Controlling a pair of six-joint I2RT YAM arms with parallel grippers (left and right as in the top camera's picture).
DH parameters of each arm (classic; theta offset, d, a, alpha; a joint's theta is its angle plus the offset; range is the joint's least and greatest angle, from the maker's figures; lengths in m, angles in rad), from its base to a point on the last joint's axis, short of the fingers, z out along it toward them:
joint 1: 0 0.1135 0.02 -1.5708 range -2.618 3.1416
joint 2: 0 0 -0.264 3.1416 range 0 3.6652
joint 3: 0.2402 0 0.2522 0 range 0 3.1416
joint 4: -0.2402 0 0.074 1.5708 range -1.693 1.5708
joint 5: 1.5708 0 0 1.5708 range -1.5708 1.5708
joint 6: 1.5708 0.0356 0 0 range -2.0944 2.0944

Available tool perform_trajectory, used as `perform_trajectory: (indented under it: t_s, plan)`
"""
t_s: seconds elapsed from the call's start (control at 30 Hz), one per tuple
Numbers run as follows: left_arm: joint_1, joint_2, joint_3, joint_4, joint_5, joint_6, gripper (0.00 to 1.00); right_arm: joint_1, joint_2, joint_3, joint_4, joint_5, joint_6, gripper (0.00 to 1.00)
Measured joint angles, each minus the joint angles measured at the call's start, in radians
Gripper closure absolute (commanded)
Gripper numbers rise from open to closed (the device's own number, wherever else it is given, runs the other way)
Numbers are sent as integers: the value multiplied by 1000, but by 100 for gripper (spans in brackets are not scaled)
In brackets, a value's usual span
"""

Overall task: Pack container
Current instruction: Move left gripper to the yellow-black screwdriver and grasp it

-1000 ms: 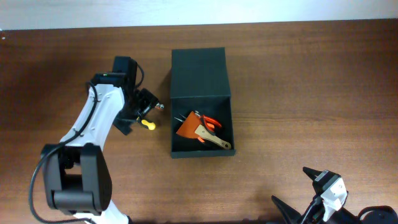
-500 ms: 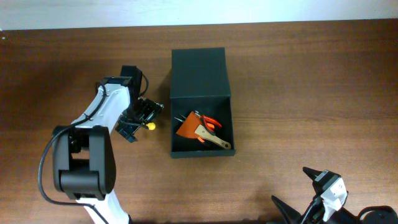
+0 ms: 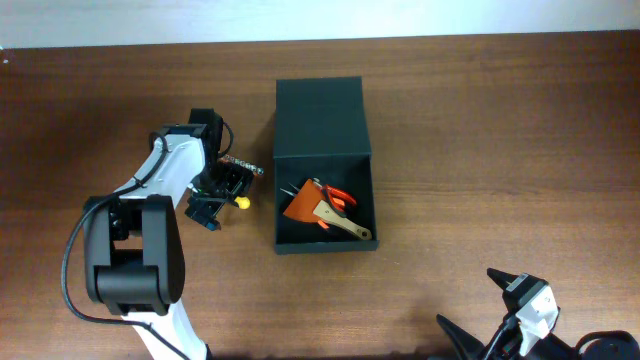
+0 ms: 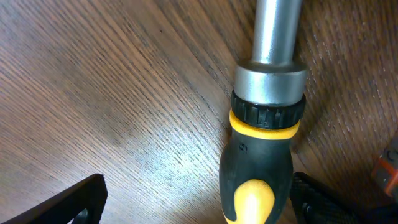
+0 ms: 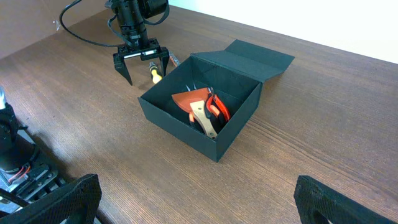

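Observation:
My left gripper is low around the screwdriver, and the yellow and black handle [image 3: 242, 202] [image 4: 256, 186] is already between its fingers. I will keep it low there and close its fingers on the handle.
The container [image 3: 322, 112], a dark box with its flap lid folded back, sits mid-table and also shows in the right wrist view [image 5: 180, 123]. Inside lie an orange tool [image 3: 300, 206], red-handled pliers [image 3: 342, 197] and a wooden-handled scraper [image 3: 352, 229]. A screwdriver [image 3: 240, 201] with a yellow and black handle lies on the table left of the box. My left gripper [image 3: 224, 192] is open and straddles the handle [image 4: 261, 162], which lies nearer its right finger. My right gripper [image 5: 199, 202] is open and empty, low at the front right [image 3: 520, 295].
A small reddish strip [image 3: 241, 162] lies between the left gripper and the container's left wall. The left arm [image 3: 165, 175] reaches in from the front left. The table's far edge runs along the top of the overhead view.
My left wrist has turned and shifted down and right over the screwdriver, so its open fingers now sit either side of the handle. The right arm has not moved.

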State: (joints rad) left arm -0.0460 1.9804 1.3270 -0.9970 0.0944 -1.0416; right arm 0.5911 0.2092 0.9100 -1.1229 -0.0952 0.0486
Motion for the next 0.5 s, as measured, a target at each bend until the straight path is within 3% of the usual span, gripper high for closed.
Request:
perform_trajectory:
  t_s: [0.07,0.17,0.3,0.5]
  plan:
    - [0,0,0,0,0,-12,5,0,0,0,0,0,0,1]
    - [0,1,0,0,0,-26,16,0,0,0,0,0,0,1]
    - [0,18,0,1,0,-33,22,0,0,0,0,0,0,1]
    - [0,34,0,3,6,-43,56,0,0,0,0,0,0,1]
